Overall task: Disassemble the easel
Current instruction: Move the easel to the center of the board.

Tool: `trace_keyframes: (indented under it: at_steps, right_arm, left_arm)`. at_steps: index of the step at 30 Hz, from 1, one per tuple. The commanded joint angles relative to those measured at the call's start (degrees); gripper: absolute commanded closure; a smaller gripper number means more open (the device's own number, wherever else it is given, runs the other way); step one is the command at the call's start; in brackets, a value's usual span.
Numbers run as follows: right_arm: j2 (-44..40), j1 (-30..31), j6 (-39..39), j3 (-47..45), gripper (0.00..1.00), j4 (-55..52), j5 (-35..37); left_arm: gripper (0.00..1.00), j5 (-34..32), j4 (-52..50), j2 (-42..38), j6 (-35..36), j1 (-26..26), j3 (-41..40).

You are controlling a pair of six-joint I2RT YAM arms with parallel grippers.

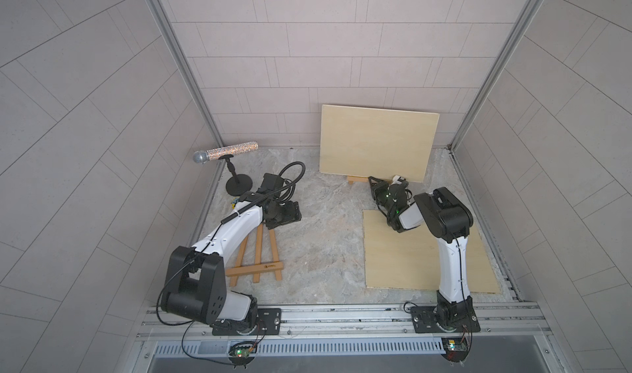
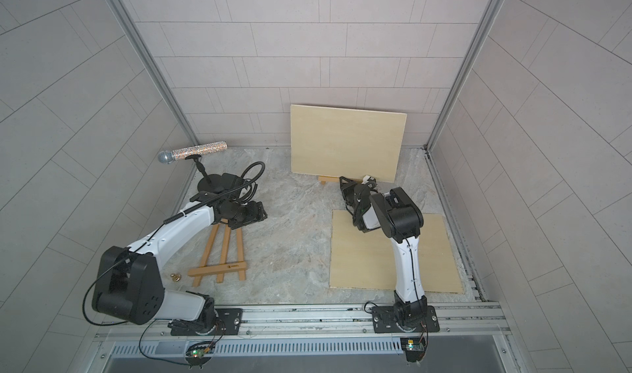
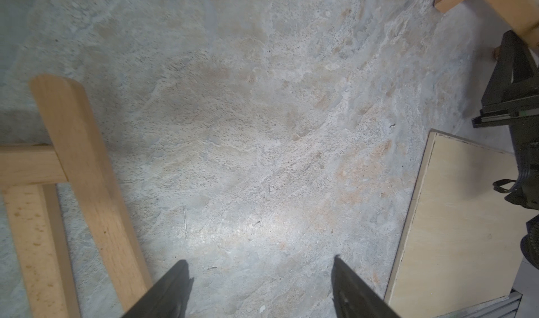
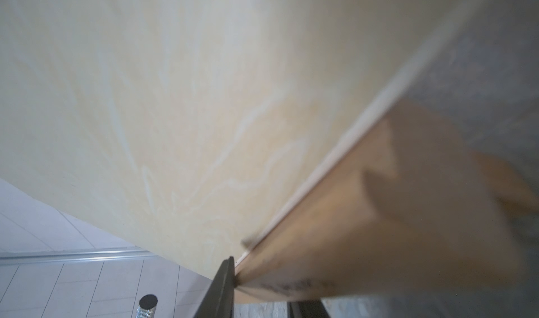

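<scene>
Next the robot's right gripper will drag the end of the bar back and across the bare tabletop toward the left gripper and then let go of it, since the back easel stands by the far wall.
Two wooden easels show. One easel (image 1: 256,262) (image 2: 222,258) lies flat by the left arm, and its legs (image 3: 87,185) appear in the left wrist view. The other stands at the back; only its ledge (image 1: 357,179) (image 2: 328,179) shows under a plywood board (image 1: 376,142) (image 2: 345,142) leaning on it. My right gripper (image 1: 374,183) (image 2: 343,180) (image 4: 267,284) is low at that ledge (image 4: 379,214), with its jaws closed on the bar's end below the board (image 4: 175,97). My left gripper (image 1: 284,214) (image 2: 249,214) (image 3: 259,272) hangs open over bare table beside the flat easel.
A second plywood board (image 1: 410,255) (image 2: 376,251) (image 3: 460,214) lies flat under the right arm. A glittery microphone (image 1: 225,150) (image 2: 195,152) rests on a black stand at the back left. A small brass knob (image 2: 175,277) lies near the left arm's base. Walls enclose three sides.
</scene>
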Motion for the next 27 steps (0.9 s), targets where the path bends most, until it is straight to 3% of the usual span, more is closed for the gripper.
trace_keyframes:
  at_steps: [1,27]
  right_arm:
    - [-1.4,2.4,-2.4,-2.3,0.92,-0.9,-6.2]
    - [-2.8,16.7,1.9,-10.3,0.92,4.6,-12.8]
  left_arm:
    - [0.20,-1.0,-0.9,-1.7,0.1,-0.1,-0.7]
    - [0.19,-8.9,-9.3,-14.3,1.5,5.7,-3.3]
